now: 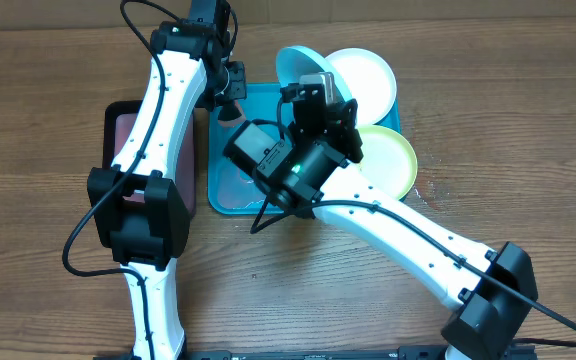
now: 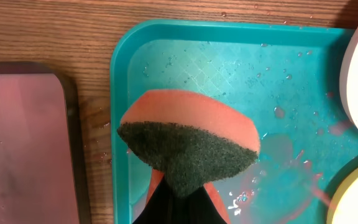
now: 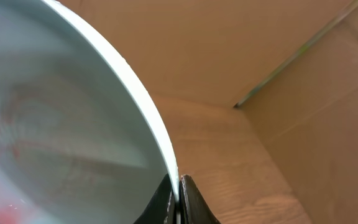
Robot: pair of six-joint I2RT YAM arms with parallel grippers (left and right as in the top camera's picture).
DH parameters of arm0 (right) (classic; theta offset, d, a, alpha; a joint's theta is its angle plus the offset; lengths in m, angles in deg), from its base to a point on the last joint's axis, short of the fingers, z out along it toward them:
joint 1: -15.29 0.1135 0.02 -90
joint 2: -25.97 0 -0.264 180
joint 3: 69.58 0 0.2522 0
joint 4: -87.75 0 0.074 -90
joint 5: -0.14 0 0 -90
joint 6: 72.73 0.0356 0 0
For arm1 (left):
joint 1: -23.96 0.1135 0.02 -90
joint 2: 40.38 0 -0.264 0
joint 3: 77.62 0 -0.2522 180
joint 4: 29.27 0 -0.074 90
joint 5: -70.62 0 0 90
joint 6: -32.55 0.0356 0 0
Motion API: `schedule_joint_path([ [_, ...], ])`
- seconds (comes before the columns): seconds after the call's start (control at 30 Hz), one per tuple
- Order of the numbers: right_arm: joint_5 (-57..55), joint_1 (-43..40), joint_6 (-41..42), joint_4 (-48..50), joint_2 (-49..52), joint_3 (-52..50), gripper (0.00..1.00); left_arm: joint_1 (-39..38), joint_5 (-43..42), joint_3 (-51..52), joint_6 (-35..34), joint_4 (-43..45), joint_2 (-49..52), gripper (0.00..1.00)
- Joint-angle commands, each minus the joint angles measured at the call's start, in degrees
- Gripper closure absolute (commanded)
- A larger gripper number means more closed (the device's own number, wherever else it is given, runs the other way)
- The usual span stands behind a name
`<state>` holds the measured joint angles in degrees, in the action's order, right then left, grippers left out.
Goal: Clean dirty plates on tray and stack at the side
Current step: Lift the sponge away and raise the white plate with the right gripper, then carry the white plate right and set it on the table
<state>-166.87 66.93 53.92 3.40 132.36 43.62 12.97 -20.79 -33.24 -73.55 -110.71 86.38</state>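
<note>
The clear tabletop beside the tray is below my right gripper and to its right in the overhead view, so I will next carry the plate across, lower it flat and let go.
The teal tray [image 1: 230, 195] lies mid-table; it also shows wet with red smears in the left wrist view [image 2: 185, 56]. My right gripper [image 1: 315, 92] is shut on the rim of the pale blue plate [image 1: 293, 62] and holds it tilted up over the tray's far edge; in the right wrist view the plate [image 3: 61, 124] shows faint red smears by my fingers [image 3: 179, 186]. The white plate [image 1: 368, 75] and the yellow-green plate [image 1: 393, 160] lie on the tray's right side. My left gripper [image 1: 230, 85] is shut on an orange sponge with a dark green pad [image 2: 188, 146] above the tray's left part.
A black tray with a pinkish inside [image 1: 128, 130] lies left of the teal tray, partly under my left arm; it also shows in the left wrist view [image 2: 23, 143]. A cardboard wall [image 3: 241, 50] stands behind the table. My right arm crosses the tray's front.
</note>
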Motion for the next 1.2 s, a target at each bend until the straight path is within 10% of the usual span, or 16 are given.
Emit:
schedule_joint_path([
  [0.0,-7.9,0.9,1.6,0.2,-1.5,1.7,0.96,0.5,0.7,0.0,-0.9,0.1,-0.5,0.96],
  [0.43,-7.2,0.9,2.9,0.1,-1.5,1.7,0.96,0.5,0.8,0.0,-0.9,-1.1,-0.5,0.96],
  [0.87,31.3,-10.7,6.6,-3.4,-3.3,0.8,0.97,0.5,0.7,0.0,-0.9,-1.1,-0.5,0.96],
  [1.17,76.1,-35.6,-10.9,3.5,-9.3,1.9,0.96,0.5,0.8,0.0,-0.9,-1.1,-0.5,0.96],
])
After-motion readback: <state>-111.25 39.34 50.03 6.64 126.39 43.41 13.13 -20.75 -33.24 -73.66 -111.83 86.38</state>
